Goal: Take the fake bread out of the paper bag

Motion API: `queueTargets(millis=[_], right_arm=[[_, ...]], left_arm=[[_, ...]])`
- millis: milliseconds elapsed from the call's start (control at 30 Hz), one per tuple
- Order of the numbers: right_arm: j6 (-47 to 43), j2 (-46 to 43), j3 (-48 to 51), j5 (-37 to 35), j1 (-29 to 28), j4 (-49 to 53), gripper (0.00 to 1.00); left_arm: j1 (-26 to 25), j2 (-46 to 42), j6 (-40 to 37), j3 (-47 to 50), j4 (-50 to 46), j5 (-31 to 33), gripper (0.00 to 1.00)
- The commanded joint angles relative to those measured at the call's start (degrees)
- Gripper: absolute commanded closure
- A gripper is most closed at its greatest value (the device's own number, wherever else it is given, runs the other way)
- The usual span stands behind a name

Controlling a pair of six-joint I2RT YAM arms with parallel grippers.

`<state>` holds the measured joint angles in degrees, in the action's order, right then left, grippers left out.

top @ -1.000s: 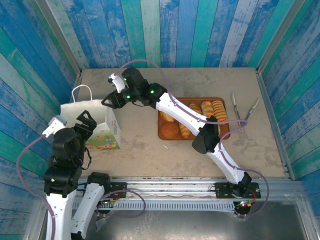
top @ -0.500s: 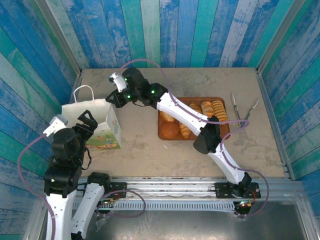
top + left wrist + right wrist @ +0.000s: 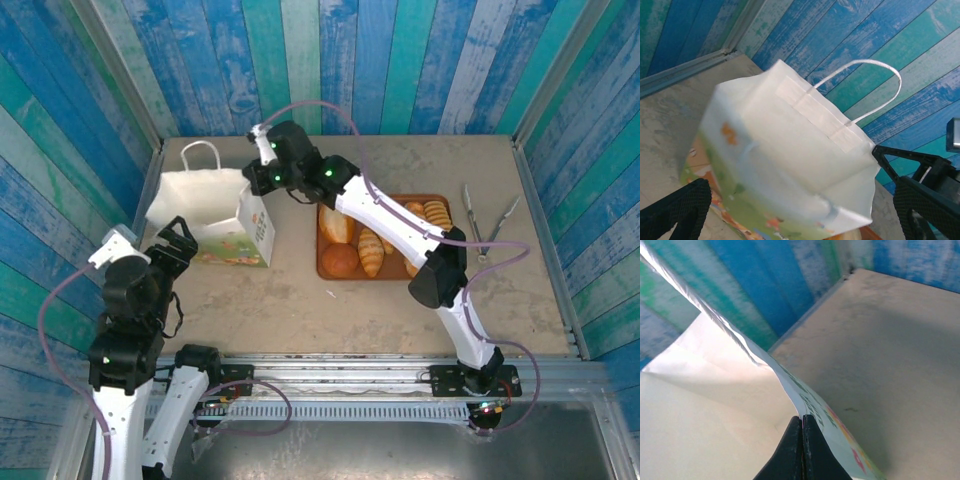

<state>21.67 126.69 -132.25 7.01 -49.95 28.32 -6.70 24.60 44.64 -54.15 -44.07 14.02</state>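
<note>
The right gripper draws the bag's rim over the tabletop between bag and tray next and releases it, since the pastries lie on the brown tray (image 3: pixel 322 272).
The white paper bag (image 3: pixel 212 212) with green-and-orange print stands left of centre, tilted, its cord handle (image 3: pixel 203 150) toward the back. My right gripper (image 3: pixel 257 186) is shut on the bag's rim at its right corner; in the right wrist view the closed fingertips (image 3: pixel 802 421) pinch the paper edge (image 3: pixel 785 385). My left gripper (image 3: pixel 177 237) is open at the bag's near-left side, and in the left wrist view the bag (image 3: pixel 790 140) lies between its spread fingers (image 3: pixel 682 205). Several golden-brown toy pastries (image 3: pixel 371 250) lie on the brown tray (image 3: pixel 322 272).
Metal tongs (image 3: pixel 490 215) lie right of the tray. Blue and green plank walls (image 3: pixel 330 60) close in the table on three sides, and a metal rail (image 3: pixel 350 360) runs along the near edge. The right arm (image 3: pixel 400 225) reaches over the tray.
The right gripper has dragged the bag rightward and toward the back, close to the tray, and more pastries on the tray now show. The left arm has hardly moved.
</note>
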Motion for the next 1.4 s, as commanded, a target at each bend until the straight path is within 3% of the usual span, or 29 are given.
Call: queueTargets(millis=[0,400,967,1067,1367], right_arm=[[3.73,-2.4,3.61,-5.38,2.65,-1.63,0.99],[7.15,-11.34,17.93,-15.12,5.72,-7.5,0.97],[5.59,-14.58,20.92,-16.13,4.87,-8.16,0.96],[4.93,-14.98,21.46,-14.25,4.9,-8.36,0.88],[0.25,-21.58,24.17,-14.12,5.98,-6.97,0.37]], left_arm=[[0.19,0.91,-1.99,0.87,2.4,-3.14,0.05],[0.2,3.7,-2.34,3.29,6.78,-9.35,0.06],[0.2,4.4,-0.87,6.93,9.61,-10.82,0.06],[0.2,4.66,-0.76,8.13,10.45,-11.01,0.06],[0.21,5.55,-1.03,12.02,12.98,-11.59,0.06]])
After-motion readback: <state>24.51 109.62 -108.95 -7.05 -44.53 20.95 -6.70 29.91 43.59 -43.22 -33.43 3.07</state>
